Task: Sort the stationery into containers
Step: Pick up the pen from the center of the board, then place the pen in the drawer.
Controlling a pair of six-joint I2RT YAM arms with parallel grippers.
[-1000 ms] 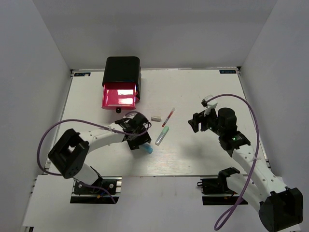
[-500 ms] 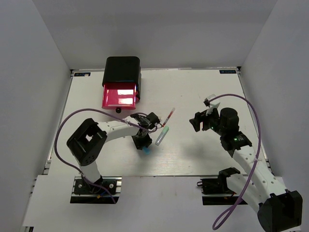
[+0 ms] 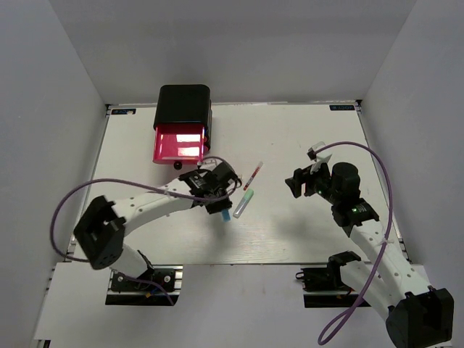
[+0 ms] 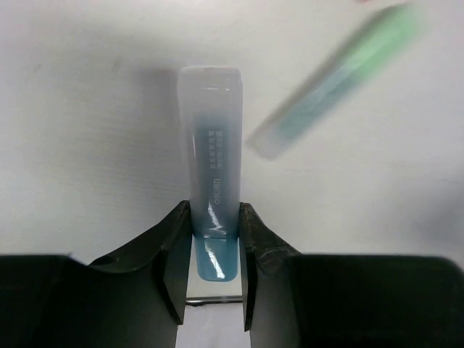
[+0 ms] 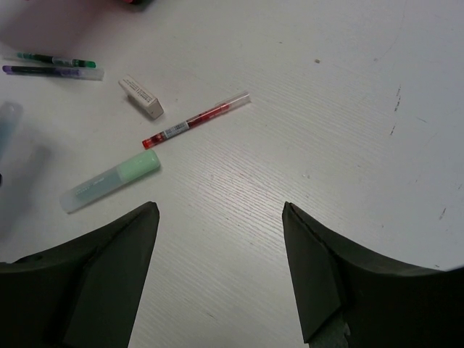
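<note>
My left gripper rises from the middle of the table next and carries the blue-ended marker outward over the pink drawer (image 3: 179, 143), because the drawer stands pulled out from the black cabinet.
My left gripper (image 4: 215, 225) is shut on the blue-ended marker (image 4: 212, 167), its jaws pressed on both sides near the blue end. From above, the left gripper (image 3: 220, 205) sits mid-table with the blue marker (image 3: 226, 215) poking out toward the front. A green marker (image 3: 243, 204) lies just right of it, and a thin red pen (image 3: 252, 175) lies beyond. The black cabinet (image 3: 185, 105) stands at the back with one pink drawer (image 3: 178, 143) pulled out. My right gripper (image 5: 221, 217) hangs open above bare table, right of the green marker (image 5: 112, 180).
The right wrist view also shows the red pen (image 5: 196, 119), a small eraser (image 5: 141, 96) and two thin dark pens (image 5: 51, 65) at the upper left. The left arm hides the eraser from above. The table's front edge (image 3: 239, 262) is near.
The left gripper has closed onto the blue marker, and the left arm has shifted over it. The marker has moved slightly toward the back right. The right arm has held still.
</note>
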